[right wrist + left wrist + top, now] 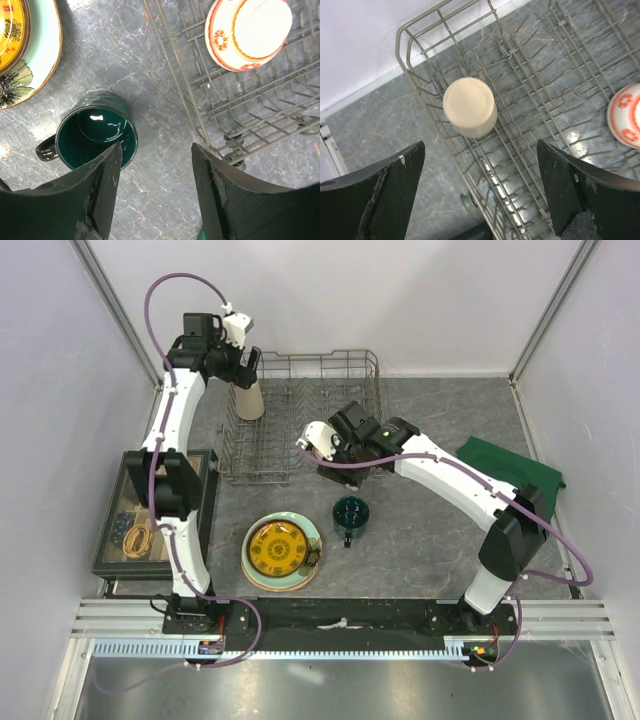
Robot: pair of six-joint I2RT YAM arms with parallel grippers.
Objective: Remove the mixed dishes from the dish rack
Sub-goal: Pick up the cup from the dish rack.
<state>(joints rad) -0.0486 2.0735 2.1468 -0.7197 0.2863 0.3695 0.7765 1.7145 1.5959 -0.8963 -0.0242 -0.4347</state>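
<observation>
The cup stands upside down in the rack, so the robot's left gripper will come down over the base of the tall beige cup and close on the cup's sides.
The dish rack stands at the back of the table. Inside it, a tall beige cup stands upside down in the left corner. My left gripper hangs open just above that cup, touching nothing. A red-and-white bowl lies tilted in the rack; the top view hides it under my right arm. The dark green mug stands upright on the table. My right gripper is open and empty above the mug; its left finger overlaps the rim. A small yellow plate rests on the pale-green plate.
A flat dark-framed tray holding small items sits at the left edge beside my left arm. A dark green cloth lies at the right, partly under my right arm. Pale walls close in the back and both sides.
</observation>
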